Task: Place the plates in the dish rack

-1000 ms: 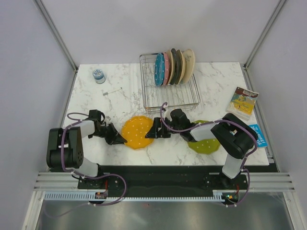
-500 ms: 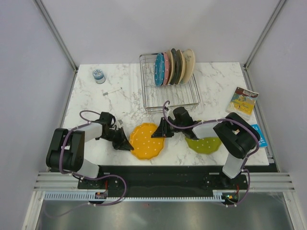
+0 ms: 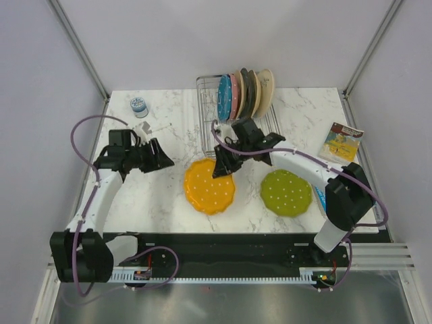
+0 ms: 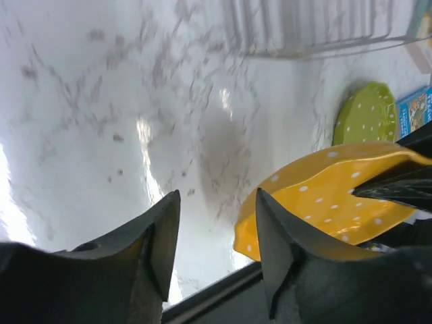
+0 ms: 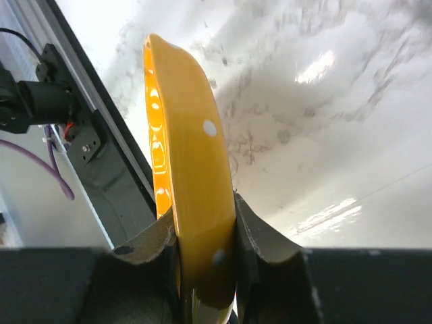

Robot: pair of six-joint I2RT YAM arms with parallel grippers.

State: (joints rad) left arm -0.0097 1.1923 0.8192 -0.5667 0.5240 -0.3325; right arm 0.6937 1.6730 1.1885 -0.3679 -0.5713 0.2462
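Note:
My right gripper holds the orange plate [image 3: 210, 187] and should next lift it outward to the empty gap beside the blue plate [image 3: 223, 98], turn it upright, lower it in and release it.
The orange plate [image 3: 210, 187] hangs tilted just above the marble, and my right gripper [image 3: 221, 166] is shut on its far rim. In the right wrist view the plate [image 5: 185, 155] stands edge-on between the right gripper's [image 5: 206, 236] pads. My left gripper [image 3: 159, 156] is open to the left of the plate and apart from it; in its own view the left gripper [image 4: 217, 236] holds nothing and the orange plate [image 4: 324, 196] floats to the right. The lime green plate [image 3: 287, 193] lies flat on the table. The blue plate [image 3: 223, 98] and pink plate [image 3: 233, 96] stand in the dish rack [image 3: 243, 138].
Dark green [image 3: 247, 93] and cream [image 3: 265, 88] plates stand to the right of the blue and pink ones in the rack. A small blue-lidded jar [image 3: 139, 106] sits at the back left. A colourful book [image 3: 343, 142] lies at the right edge.
My left gripper opened, let go of the orange plate and drew back to the left. The right gripper closed on the plate's rim and carried it up toward the rack.

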